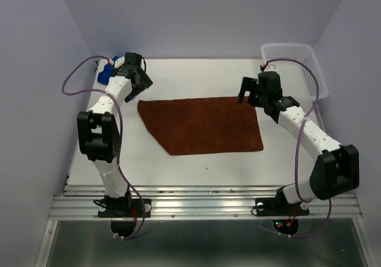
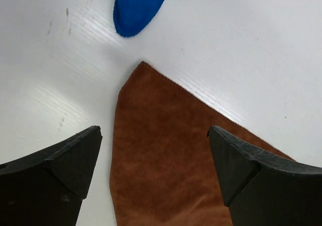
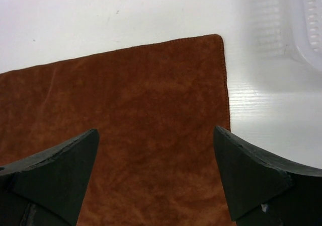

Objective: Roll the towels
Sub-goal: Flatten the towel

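I should next lower the open fingers of my left gripper astride the tip of the rust-brown towel's far corner by the blue towel, which lies below, flat and uncovered.
The rust-brown towel (image 1: 202,126) lies flat and spread out on the white table. My left gripper (image 1: 138,87) is open and empty above the towel's far left corner (image 2: 146,135). My right gripper (image 1: 245,92) is open and empty above the towel's far right corner (image 3: 166,100). The royal blue towel (image 1: 109,72) lies bunched at the far left of the table, partly hidden behind my left arm; its edge shows in the left wrist view (image 2: 138,4).
A white mesh basket (image 1: 296,68) stands at the far right corner of the table; it also shows in the right wrist view (image 3: 307,24). Lilac walls close the table in on the left, back and right. A metal rail (image 1: 202,198) runs along the near edge.
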Robot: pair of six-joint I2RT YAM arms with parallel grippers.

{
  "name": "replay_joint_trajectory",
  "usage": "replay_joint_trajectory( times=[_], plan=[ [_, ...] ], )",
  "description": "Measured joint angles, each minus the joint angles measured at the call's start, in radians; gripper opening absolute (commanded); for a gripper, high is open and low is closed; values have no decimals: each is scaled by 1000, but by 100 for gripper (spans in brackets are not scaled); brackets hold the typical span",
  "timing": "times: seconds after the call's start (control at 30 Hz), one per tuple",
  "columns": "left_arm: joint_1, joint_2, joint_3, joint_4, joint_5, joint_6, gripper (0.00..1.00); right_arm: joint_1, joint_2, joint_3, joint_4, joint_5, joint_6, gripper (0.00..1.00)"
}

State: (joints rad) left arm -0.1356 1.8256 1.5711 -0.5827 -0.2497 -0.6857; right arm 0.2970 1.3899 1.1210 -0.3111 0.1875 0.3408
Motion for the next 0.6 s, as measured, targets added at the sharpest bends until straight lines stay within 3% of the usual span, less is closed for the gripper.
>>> replay_joint_trajectory(
  times=[0.3,0.53,0.6],
  plan=[
    [19,221,132,17,9,101,98,0,143,48,-19,1,-6,100],
    [78,291,132,28,45,131,90,0,163,80,-19,20,-24,100],
    [87,304,132,32,49,132,83,0,164,83,-18,24,-29,100]
  ],
)
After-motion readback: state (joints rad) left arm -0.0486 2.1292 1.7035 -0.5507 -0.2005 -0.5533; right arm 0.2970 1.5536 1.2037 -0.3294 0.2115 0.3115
